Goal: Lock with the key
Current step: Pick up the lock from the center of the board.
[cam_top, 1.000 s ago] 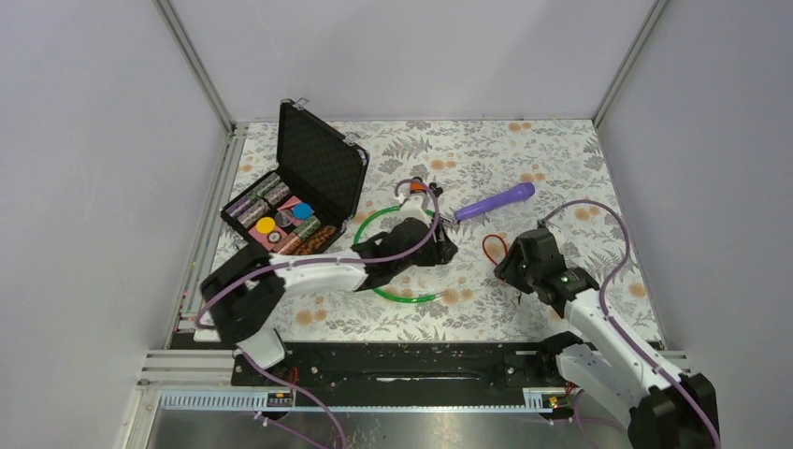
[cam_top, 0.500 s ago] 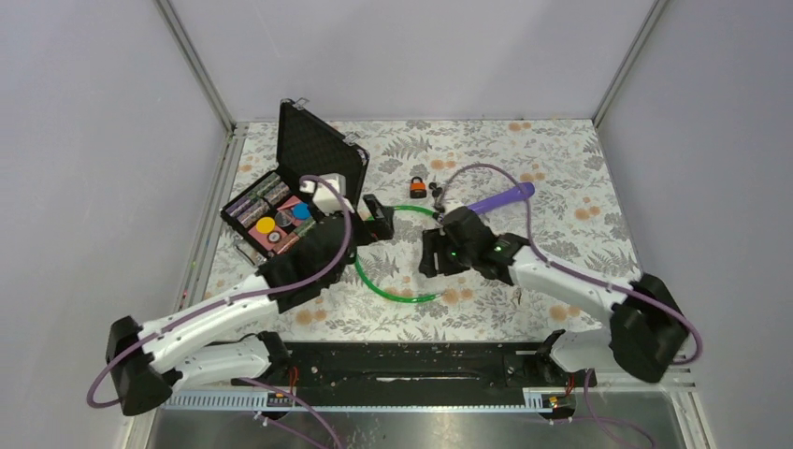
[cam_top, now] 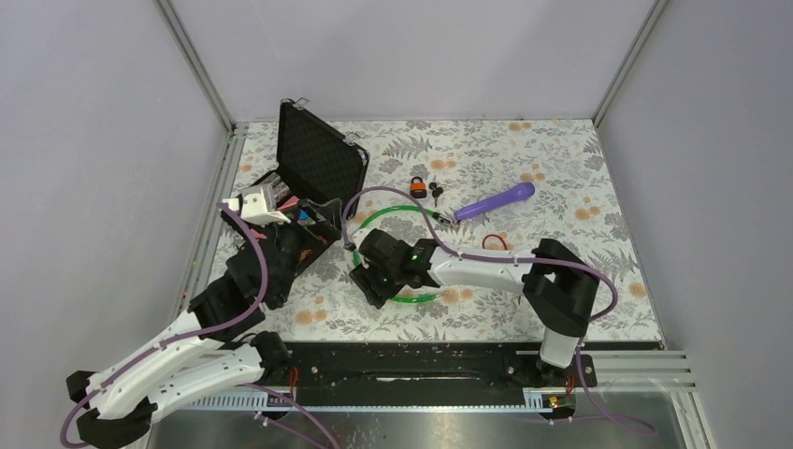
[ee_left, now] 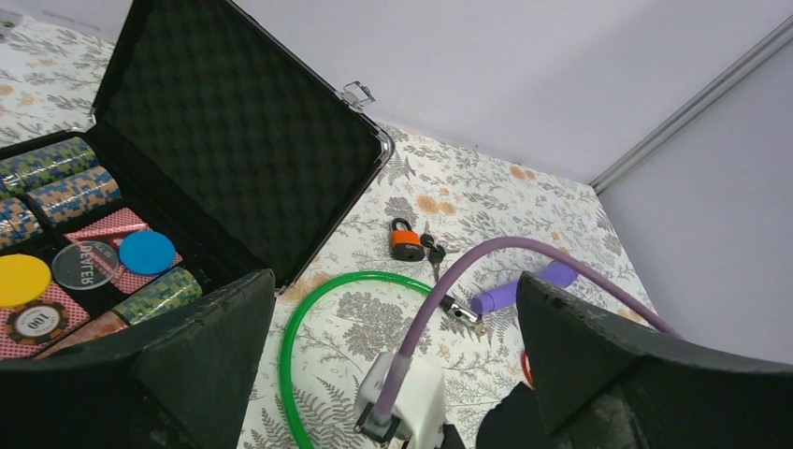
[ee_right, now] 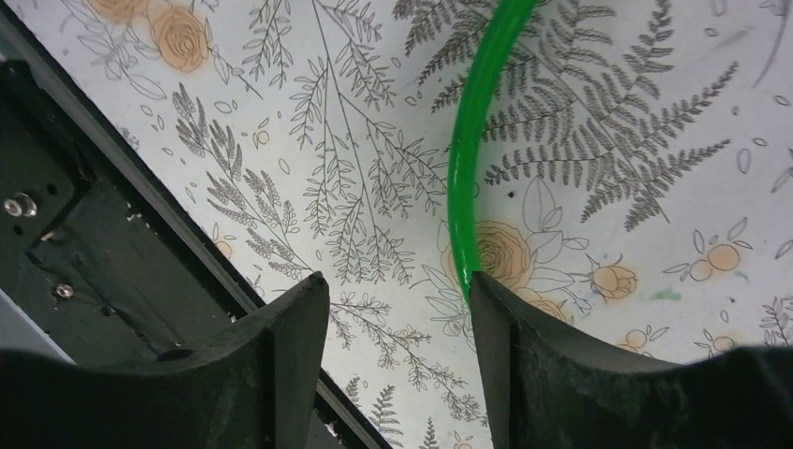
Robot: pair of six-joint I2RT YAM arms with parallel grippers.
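The green cable's near arc [cam_top: 400, 299] [ee_right: 467, 266] should be straddled by my right gripper next, as it lowers and edges to the right in the wrist view, because only mat shows between its open fingers.
The orange padlock [cam_top: 418, 187] lies on the floral mat with the keys [cam_top: 436, 194] right beside it; in the left wrist view the padlock [ee_left: 406, 241] and keys [ee_left: 434, 251] sit far ahead of the fingers. My left gripper [cam_top: 313, 224] hovers by the open case's front corner, and its jaws [ee_left: 395, 281] stand wide open and empty. My right gripper [cam_top: 372, 276] hangs low over the near arc of the green cable loop [cam_top: 393, 297]. It is open [ee_right: 395, 281] with only mat between the fingers, and the green cable [ee_right: 463, 187] runs along its right finger.
An open black case [cam_top: 313, 168] of poker chips stands at the back left. A purple torch [cam_top: 496, 200] lies right of the keys, a small red loop [cam_top: 496, 243] below it. The black base rail [ee_right: 84, 243] borders the mat's near edge.
The left arm has drawn back left from the table's middle to the case and its jaws opened wide. The right arm swung from the right side leftward to the green loop's near arc.
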